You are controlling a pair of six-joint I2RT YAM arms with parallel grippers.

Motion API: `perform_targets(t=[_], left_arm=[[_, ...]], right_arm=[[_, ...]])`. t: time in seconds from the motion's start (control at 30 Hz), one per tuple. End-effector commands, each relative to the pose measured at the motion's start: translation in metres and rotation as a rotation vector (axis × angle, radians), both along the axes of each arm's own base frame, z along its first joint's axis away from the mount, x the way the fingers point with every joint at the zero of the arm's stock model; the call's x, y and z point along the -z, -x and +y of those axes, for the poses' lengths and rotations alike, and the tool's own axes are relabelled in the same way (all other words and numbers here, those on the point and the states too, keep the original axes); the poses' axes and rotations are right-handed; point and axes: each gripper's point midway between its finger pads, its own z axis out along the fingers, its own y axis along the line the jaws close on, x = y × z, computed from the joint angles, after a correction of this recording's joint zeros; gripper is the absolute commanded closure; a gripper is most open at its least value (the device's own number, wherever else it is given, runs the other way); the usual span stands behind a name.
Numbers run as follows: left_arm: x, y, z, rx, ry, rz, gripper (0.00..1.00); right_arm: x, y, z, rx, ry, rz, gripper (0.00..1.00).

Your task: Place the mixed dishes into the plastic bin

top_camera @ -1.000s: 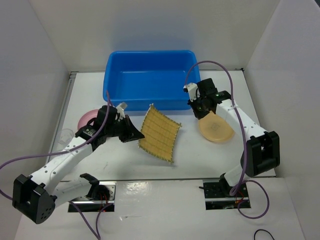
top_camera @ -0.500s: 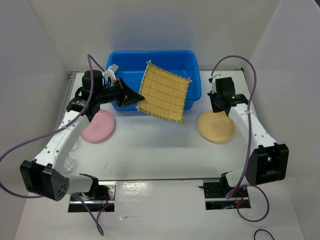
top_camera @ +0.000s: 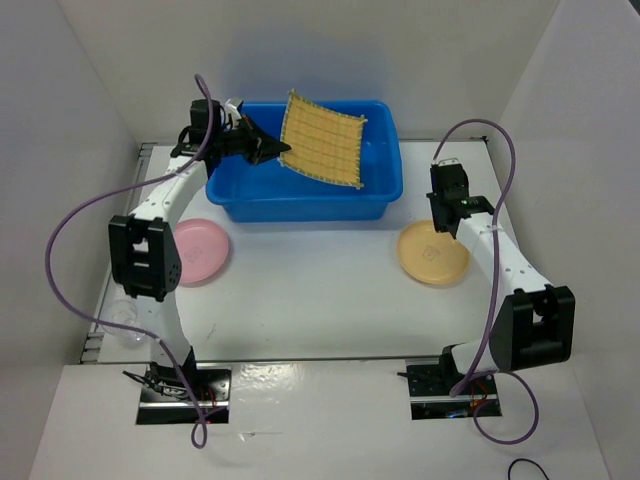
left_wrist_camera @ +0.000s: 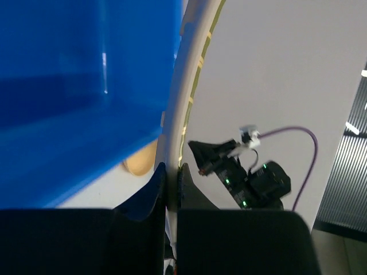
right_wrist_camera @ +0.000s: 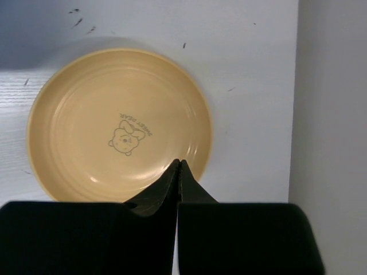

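The tilted woven mat already hangs within the blue bin's rim, so my left gripper should next lower it toward the bin's empty bottom and release it there.
My left gripper (top_camera: 280,150) is shut on the left edge of the square yellow woven mat (top_camera: 322,140) and holds it tilted above the blue plastic bin (top_camera: 300,205). In the left wrist view the gripper (left_wrist_camera: 172,167) pinches the mat (left_wrist_camera: 194,80) edge-on beside the bin wall (left_wrist_camera: 74,86). My right gripper (top_camera: 441,212) is shut and empty, just over the far rim of the tan-orange plate (top_camera: 432,252). The right wrist view shows the shut gripper (right_wrist_camera: 179,161) over that plate (right_wrist_camera: 114,123). The pink plate (top_camera: 200,250) lies left of the bin's front. A clear cup (top_camera: 124,316) shows faintly at the far left.
White walls close in the table on the left, back and right. The right wall's foot (right_wrist_camera: 330,114) runs close beside the tan-orange plate. The left arm's purple cable (top_camera: 70,240) loops out over the left side.
My left gripper has lifted the yellow mat off the table and carried it back and up over the bin. My right gripper has drawn back from the bin to above the tan-orange plate.
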Motion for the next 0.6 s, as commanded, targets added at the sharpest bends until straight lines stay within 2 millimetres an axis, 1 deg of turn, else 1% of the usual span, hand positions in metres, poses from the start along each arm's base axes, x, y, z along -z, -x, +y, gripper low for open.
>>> perform_targets(t=[0.0,0.03,0.07,0.13,0.17,0.2,0.23,0.27,0.3,0.33,0.37,0.4,0.43,0.47,0.5,0.53,0.57], left_arm=[[-0.031,-0.023,-0.009,0.016,0.053,-0.110,1.00],[-0.026,-0.031,-0.008,-0.002,0.047,-0.105,1.00],[-0.013,-0.038,-0.013,-0.009,0.046,-0.074,1.00],[0.002,-0.049,-0.012,-0.039,0.034,-0.061,1.00],[0.014,-0.055,-0.011,-0.048,0.029,-0.046,1.00],[0.021,-0.056,-0.016,-0.048,0.024,-0.035,1.00],[0.028,-0.058,-0.016,-0.048,0.023,-0.032,1.00],[0.041,-0.063,-0.016,-0.063,0.032,-0.003,1.00],[0.045,-0.064,-0.022,-0.054,0.033,-0.002,1.00],[0.058,-0.069,-0.021,-0.071,0.029,0.025,1.00],[0.064,-0.070,-0.021,-0.071,0.027,0.035,1.00],[0.071,-0.071,-0.025,-0.077,0.019,0.045,1.00],[0.083,-0.075,-0.024,-0.088,0.011,0.065,1.00],[0.091,-0.075,-0.025,-0.089,0.007,0.084,1.00],[0.102,-0.075,-0.030,-0.080,0.002,0.104,1.00],[0.106,-0.077,-0.029,-0.088,-0.004,0.113,1.00],[0.108,-0.074,-0.034,-0.079,-0.007,0.124,1.00]], right_arm=[[-0.029,-0.004,-0.017,0.075,0.059,-0.100,1.00],[-0.030,-0.001,-0.017,0.075,0.060,-0.096,1.00],[-0.031,0.004,-0.018,0.068,0.066,-0.091,1.00],[-0.027,0.010,-0.018,0.062,0.060,-0.086,1.00],[-0.026,0.012,-0.016,0.054,0.051,-0.084,1.00],[-0.022,0.013,-0.015,0.048,0.046,-0.074,1.00],[-0.022,0.013,-0.015,0.048,0.046,-0.074,1.00],[-0.023,0.011,-0.014,0.054,0.038,-0.088,1.00],[-0.019,0.014,-0.016,0.060,0.047,-0.077,1.00],[-0.021,0.011,-0.015,0.067,0.037,-0.097,1.00],[-0.018,0.010,-0.009,0.049,0.037,-0.096,1.00],[-0.019,0.010,-0.005,0.051,0.041,-0.103,1.00],[-0.019,0.010,-0.002,0.042,0.041,-0.103,1.00],[-0.019,0.010,-0.002,0.042,0.041,-0.103,1.00],[-0.019,0.010,-0.002,0.042,0.041,-0.103,1.00],[-0.019,0.010,0.001,0.033,0.041,-0.103,1.00],[-0.019,0.010,-0.001,0.039,0.047,-0.105,0.97]])
